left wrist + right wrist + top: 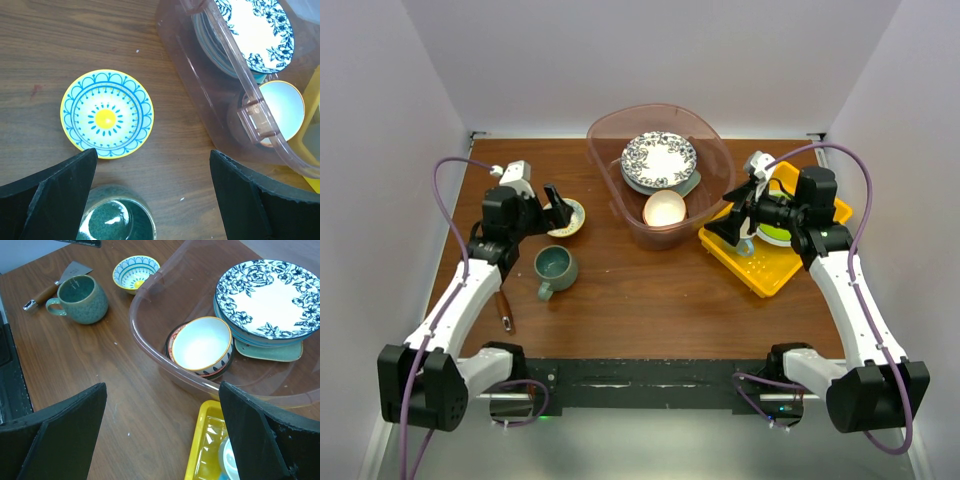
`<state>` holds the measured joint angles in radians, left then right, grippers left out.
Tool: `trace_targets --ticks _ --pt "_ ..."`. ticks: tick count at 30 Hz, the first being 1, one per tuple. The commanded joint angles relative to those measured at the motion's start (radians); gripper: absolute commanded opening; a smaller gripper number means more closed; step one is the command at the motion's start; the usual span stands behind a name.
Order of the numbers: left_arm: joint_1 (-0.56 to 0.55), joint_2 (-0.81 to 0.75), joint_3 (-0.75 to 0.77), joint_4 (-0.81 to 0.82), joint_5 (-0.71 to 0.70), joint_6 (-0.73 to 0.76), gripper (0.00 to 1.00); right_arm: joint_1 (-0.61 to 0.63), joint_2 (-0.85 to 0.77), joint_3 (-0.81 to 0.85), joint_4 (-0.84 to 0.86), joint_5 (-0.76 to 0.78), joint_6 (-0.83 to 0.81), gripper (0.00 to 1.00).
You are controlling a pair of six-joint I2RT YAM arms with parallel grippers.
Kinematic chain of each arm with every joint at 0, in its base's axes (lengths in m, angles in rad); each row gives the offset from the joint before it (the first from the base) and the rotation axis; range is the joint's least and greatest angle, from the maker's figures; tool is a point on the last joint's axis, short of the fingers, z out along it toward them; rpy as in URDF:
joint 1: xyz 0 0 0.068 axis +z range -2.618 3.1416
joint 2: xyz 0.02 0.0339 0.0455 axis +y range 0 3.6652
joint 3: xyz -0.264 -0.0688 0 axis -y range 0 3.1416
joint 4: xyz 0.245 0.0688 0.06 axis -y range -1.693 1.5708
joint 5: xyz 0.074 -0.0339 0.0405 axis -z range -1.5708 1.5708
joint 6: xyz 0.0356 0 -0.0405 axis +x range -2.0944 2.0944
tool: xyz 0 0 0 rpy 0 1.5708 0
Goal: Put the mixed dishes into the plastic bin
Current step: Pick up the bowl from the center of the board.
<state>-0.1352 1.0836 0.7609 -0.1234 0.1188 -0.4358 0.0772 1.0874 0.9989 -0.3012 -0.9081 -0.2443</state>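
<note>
The small bowl is still outside the bin, so my left gripper should go down next, away from the bin, to the bowl's near rim.
The translucent pinkish plastic bin stands at the back centre. It holds a blue floral plate stacked on other plates, a mint tray and a white-lined bowl. A small yellow-and-blue patterned bowl and a teal mug sit on the table left of the bin. My left gripper is open and empty above that bowl and the mug. My right gripper is open and empty over the left end of the yellow tray.
A yellow perforated tray at the right holds a lime-green plate and a white mug. A wooden-handled scraper lies on the table near the left arm. White walls enclose the wooden table on three sides.
</note>
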Motion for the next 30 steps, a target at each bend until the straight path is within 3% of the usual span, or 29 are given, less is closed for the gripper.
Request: trace_targets --ticks 1,14,20,30 --pt "0.02 0.03 0.069 0.01 0.019 -0.004 1.0 -0.004 -0.001 0.006 0.008 -0.015 -0.015 0.98" --pt "0.069 0.239 0.181 -0.019 -0.037 0.065 0.98 -0.004 -0.003 0.006 0.01 -0.021 -0.015 0.98" --pt "0.098 0.412 0.299 -0.076 -0.037 0.127 0.87 -0.004 -0.006 0.004 0.01 -0.023 -0.013 0.98" --pt "0.115 0.542 0.33 -0.139 -0.111 0.204 0.68 -0.004 -0.007 0.006 0.01 -0.028 -0.013 0.98"
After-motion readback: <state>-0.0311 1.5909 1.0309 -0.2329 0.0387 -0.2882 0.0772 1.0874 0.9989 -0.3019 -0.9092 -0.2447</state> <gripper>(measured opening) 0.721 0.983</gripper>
